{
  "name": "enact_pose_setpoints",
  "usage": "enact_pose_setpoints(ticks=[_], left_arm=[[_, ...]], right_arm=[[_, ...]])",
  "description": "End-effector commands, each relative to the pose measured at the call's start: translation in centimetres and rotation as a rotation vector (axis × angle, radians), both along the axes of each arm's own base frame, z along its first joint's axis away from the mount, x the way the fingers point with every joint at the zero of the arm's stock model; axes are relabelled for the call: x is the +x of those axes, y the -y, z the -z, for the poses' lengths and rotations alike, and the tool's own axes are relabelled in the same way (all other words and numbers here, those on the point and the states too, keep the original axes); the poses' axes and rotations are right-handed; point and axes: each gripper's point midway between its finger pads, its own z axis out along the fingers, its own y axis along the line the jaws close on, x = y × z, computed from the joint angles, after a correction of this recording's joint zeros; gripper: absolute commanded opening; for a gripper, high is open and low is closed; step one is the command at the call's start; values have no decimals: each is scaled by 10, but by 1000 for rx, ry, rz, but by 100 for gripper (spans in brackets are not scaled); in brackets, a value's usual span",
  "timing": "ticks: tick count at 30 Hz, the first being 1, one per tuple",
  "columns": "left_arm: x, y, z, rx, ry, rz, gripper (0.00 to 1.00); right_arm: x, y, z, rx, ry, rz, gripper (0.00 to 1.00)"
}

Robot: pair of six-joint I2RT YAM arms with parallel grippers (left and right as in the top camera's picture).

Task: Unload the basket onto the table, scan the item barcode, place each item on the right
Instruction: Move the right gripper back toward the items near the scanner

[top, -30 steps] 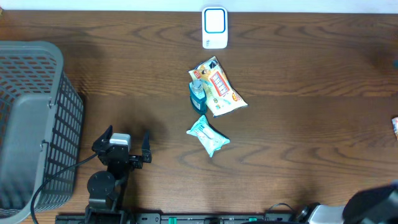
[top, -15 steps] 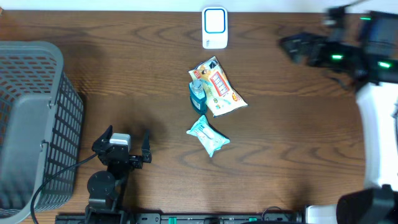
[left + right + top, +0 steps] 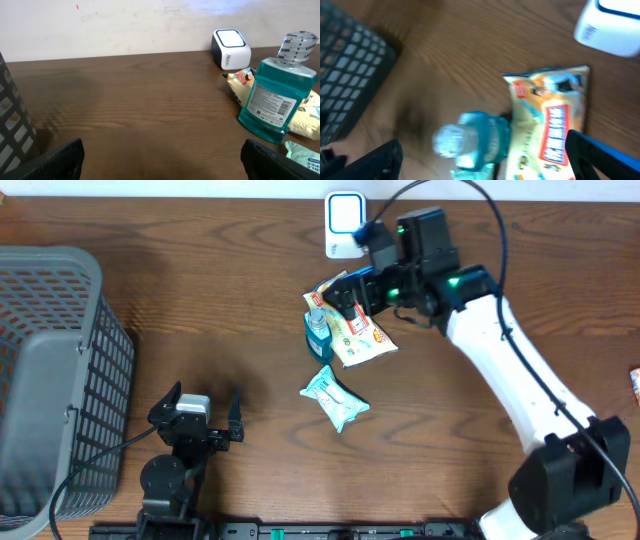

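The bottle stands below the fingers and to their left in the overhead view, so I will next move my right gripper across and down onto the bottle's capped top.
Three items lie mid-table: an upright teal mouthwash bottle, a yellow snack bag touching it, and a pale-green wipes pack nearer me. The white scanner stands at the far edge. My right gripper hovers open above the bottle and the bag, holding nothing. My left gripper rests open at the near left, well short of the items. A barcode is visible on the bottle's label.
A grey mesh basket fills the left side of the table. The right arm's white links stretch diagonally from the near right corner. Bare wood lies between the left gripper and the items.
The right arm swept in from the far right edge to hover over the bottle and snack bag. The left arm and the items stayed put.
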Motion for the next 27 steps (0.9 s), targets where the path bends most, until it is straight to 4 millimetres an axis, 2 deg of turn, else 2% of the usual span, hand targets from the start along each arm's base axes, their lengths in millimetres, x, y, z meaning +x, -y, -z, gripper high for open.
enact_pose_setpoints(ticks=[1,5,9,12,15,18,21,24,25,27], left_arm=[[-2,2,15,0,-46,11,100],[-2,2,15,0,-46,11,100],[-2,2,15,0,-46,11,100],[-2,2,15,0,-46,11,100],[-2,2,15,0,-46,11,100],[-2,2,15,0,-46,11,100],[-2,2,15,0,-46,11,100],[-2,2,15,0,-46,11,100],[-2,2,15,0,-46,11,100],[-2,2,15,0,-46,11,100]], right_arm=[[-20,-26,-42,19,100,-48,99],[-26,-39,-37,-26,139,-91,99],[-14,-37,-44,-42,159,27,99],[-10,-44,-70,-13,195,65,99],[-13,-51,-105,13,243,56,99],[-12,-50,-124,-22,267,92,99],[-7,-48,-112,-129,245,137,99],[3,-55,-77,-249,186,146,99],[8,-58,-57,-290,135,143,99],[11,-61,-41,-319,84,142,99]])
